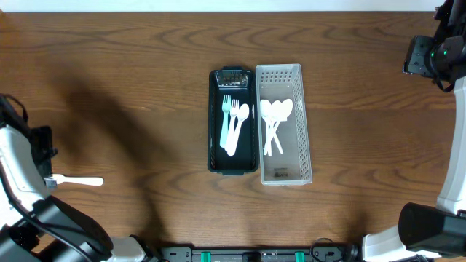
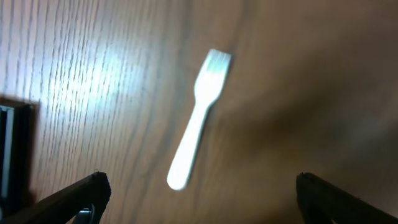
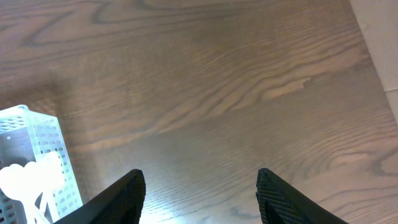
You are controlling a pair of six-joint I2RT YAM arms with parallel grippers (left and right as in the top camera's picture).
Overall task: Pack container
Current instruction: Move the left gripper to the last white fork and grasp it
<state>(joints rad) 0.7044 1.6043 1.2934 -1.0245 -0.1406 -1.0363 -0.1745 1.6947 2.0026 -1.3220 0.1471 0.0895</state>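
Observation:
My left gripper should next lower past the handle end of the white plastic fork (image 1: 79, 181), then onto its handle near the tines.
A white plastic fork (image 1: 79, 181) lies alone on the table at the far left, beside my left arm (image 1: 29, 156). In the left wrist view the fork (image 2: 199, 118) lies flat, tines away, with its handle end just ahead of my left gripper (image 2: 202, 196), which is open, empty and apart from it. A dark tray (image 1: 215, 124) at the centre holds white and teal forks (image 1: 231, 120). A light grey perforated basket (image 1: 306, 124) beside it holds white spoons (image 1: 275, 116). My right gripper (image 3: 200, 193) is open and empty over bare wood at the far right (image 1: 426, 57).
The basket's corner with spoons shows at the left edge of the right wrist view (image 3: 34, 155). A dark object sits at the left edge of the left wrist view (image 2: 12, 155). A pale floor strip lies past the table's right edge (image 3: 382, 37).

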